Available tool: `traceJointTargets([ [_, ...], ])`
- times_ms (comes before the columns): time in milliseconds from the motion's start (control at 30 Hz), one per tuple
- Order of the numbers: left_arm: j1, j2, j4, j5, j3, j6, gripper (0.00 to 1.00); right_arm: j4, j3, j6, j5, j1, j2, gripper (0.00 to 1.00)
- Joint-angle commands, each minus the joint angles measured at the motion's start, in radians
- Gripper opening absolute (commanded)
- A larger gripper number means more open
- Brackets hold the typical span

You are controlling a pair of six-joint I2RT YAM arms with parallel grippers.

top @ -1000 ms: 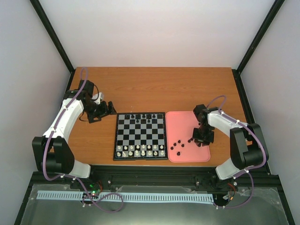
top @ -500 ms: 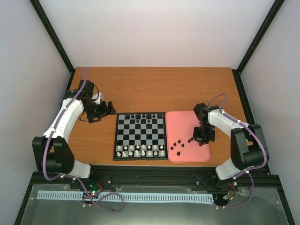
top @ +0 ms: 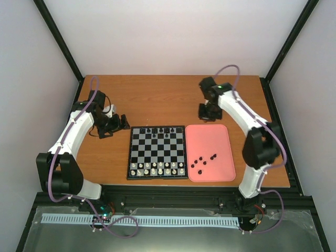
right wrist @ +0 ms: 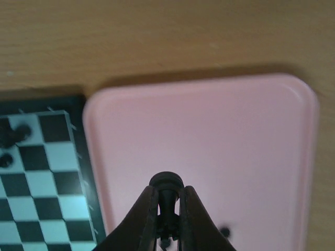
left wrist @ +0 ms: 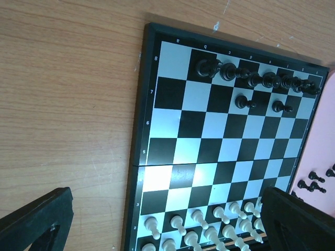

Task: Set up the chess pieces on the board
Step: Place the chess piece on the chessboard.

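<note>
My right gripper needs to move the black piece to the left in the top view next, then down onto the board's far corner square (top: 179, 130) (right wrist: 54, 128) by the tray, which is still empty.
The board (top: 129, 157) lies mid-table, with several black chess pieces (top: 157, 129) on its far rows and white pieces (top: 157, 169) on its near rows. More black pieces (top: 202, 160) lie loose on the pink tray (top: 212, 136). My right gripper (top: 206, 111) hangs above the tray's far edge, shut on one black piece (right wrist: 166, 182) held upright between its fingers (right wrist: 149, 209). My left gripper (top: 118, 124) is open and empty, left of the board's far corner. In the left wrist view the gripper (left wrist: 167, 225) frames the board (left wrist: 183, 125) and its black pieces (left wrist: 261, 80).
The tray (right wrist: 209, 136) sits right against the board's right side (right wrist: 47, 157). The wooden table (top: 157, 100) stretches behind both. The white pieces (left wrist: 209, 225) stand in two rows at the board's near edge. White walls and black frame posts enclose the table.
My right gripper has risen from the front of the tray and swung far back to the tray's far edge, carrying a black piece. The left arm has not moved.
</note>
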Motion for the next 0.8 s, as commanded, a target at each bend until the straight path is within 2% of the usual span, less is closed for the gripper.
traceJointTargets([
  [0,-0.003,-0.012,0.006,-0.004,0.02,0.0,1.0,-0.016,0.191,-0.039,-0.023,0.087,0.198,0.03],
  [100,-0.003,-0.012,0.002,-0.011,0.024,0.002,1.0,-0.024,0.304,-0.044,-0.056,0.12,0.297,0.03],
  [267,-0.003,-0.013,0.004,-0.015,0.024,0.002,1.0,-0.029,0.383,-0.053,-0.097,0.172,0.39,0.03],
  [767,-0.003,0.002,0.013,-0.017,0.017,0.005,1.0,0.004,0.38,-0.034,-0.141,0.246,0.492,0.03],
])
